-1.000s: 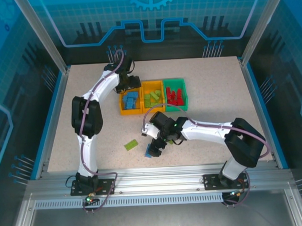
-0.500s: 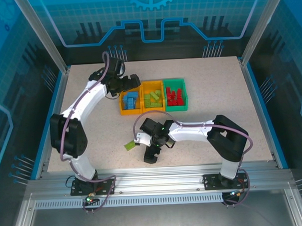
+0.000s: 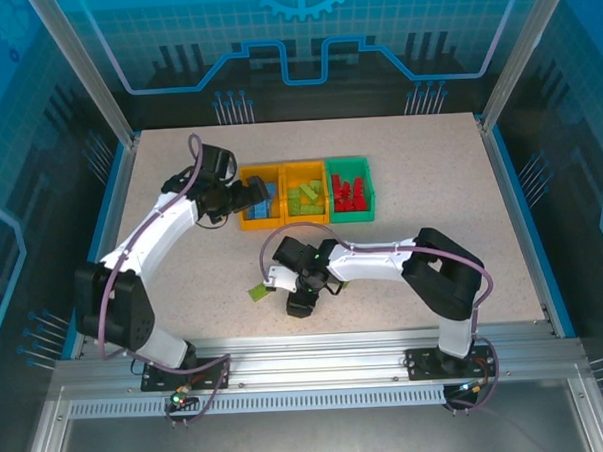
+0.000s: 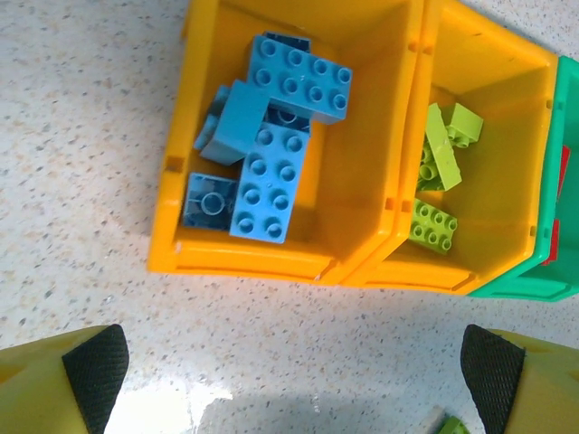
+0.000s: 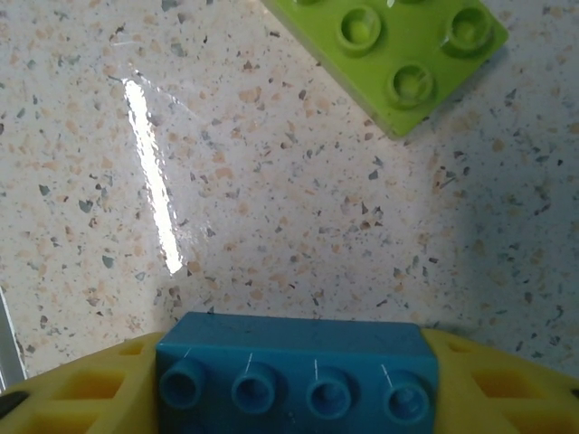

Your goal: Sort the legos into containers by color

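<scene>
My right gripper needs to rise next, carry the matching blue lego outward over the yellow container holding blue legos, and release it inside, because that container stands outward.
In the right wrist view a blue lego (image 5: pixel 294 362) sits flush between the yellow fingers (image 5: pixel 81 389) of my right gripper (image 5: pixel 294 384), down at the table; the gripper (image 3: pixel 301 304) is shut on it. A lime lego (image 5: pixel 389 45) lies just beyond it, also visible from above (image 3: pixel 260 290). My left gripper (image 4: pixel 294 366) hangs open and holds nothing, over bare table in front of the left yellow container (image 4: pixel 244 258), which holds blue legos (image 4: pixel 271 136). The middle yellow container (image 4: pixel 493 136) holds lime legos (image 4: pixel 434 226). The green container (image 3: pixel 351 218) holds red legos (image 3: pixel 350 194).
The three joined containers stand at the table's middle back. My left gripper (image 3: pixel 238 197) hovers at their left end. The right arm's links stretch across the near middle of the table. Metal rails frame the near edge.
The left arm swung left and toward the front, jaws wide. The right gripper shifted slightly left, lowered onto the blue lego, and its fingers closed in on it.
</scene>
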Tool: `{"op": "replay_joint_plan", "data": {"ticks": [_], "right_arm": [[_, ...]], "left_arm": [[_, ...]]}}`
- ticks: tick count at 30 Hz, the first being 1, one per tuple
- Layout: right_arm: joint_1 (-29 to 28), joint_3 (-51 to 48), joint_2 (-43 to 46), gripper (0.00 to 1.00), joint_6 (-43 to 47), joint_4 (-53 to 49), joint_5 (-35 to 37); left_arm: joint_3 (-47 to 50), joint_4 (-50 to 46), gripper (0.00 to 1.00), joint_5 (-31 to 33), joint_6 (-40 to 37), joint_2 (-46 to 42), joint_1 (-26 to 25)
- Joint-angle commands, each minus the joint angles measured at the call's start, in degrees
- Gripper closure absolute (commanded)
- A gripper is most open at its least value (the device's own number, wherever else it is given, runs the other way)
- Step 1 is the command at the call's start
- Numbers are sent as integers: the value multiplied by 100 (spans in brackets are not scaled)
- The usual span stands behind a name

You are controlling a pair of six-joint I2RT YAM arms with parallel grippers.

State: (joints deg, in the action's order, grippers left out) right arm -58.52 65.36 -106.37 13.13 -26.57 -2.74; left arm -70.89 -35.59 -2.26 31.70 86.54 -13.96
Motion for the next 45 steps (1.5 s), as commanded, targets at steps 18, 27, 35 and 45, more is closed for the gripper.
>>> {"op": "replay_joint_plan", "data": {"ticks": [18,27,35,45], "right_arm": [[1214,2608,-386,51,-826,-290,-205],[1808,5191,-2148,51,-1368,-1191,134],[1959,7421,-3585,50,-2054,-2125,180],[2073,7801,-3938,26,-2412,-2120,-2]], "left_arm": [[1809,-419,1,718,391,-1349,131],[2554,-309,1,758,1116,-1516,-825],[2616,-125,1,743,1297,-1072,-1627],[2655,-109,1,659,1907,-622,-2275]]}}
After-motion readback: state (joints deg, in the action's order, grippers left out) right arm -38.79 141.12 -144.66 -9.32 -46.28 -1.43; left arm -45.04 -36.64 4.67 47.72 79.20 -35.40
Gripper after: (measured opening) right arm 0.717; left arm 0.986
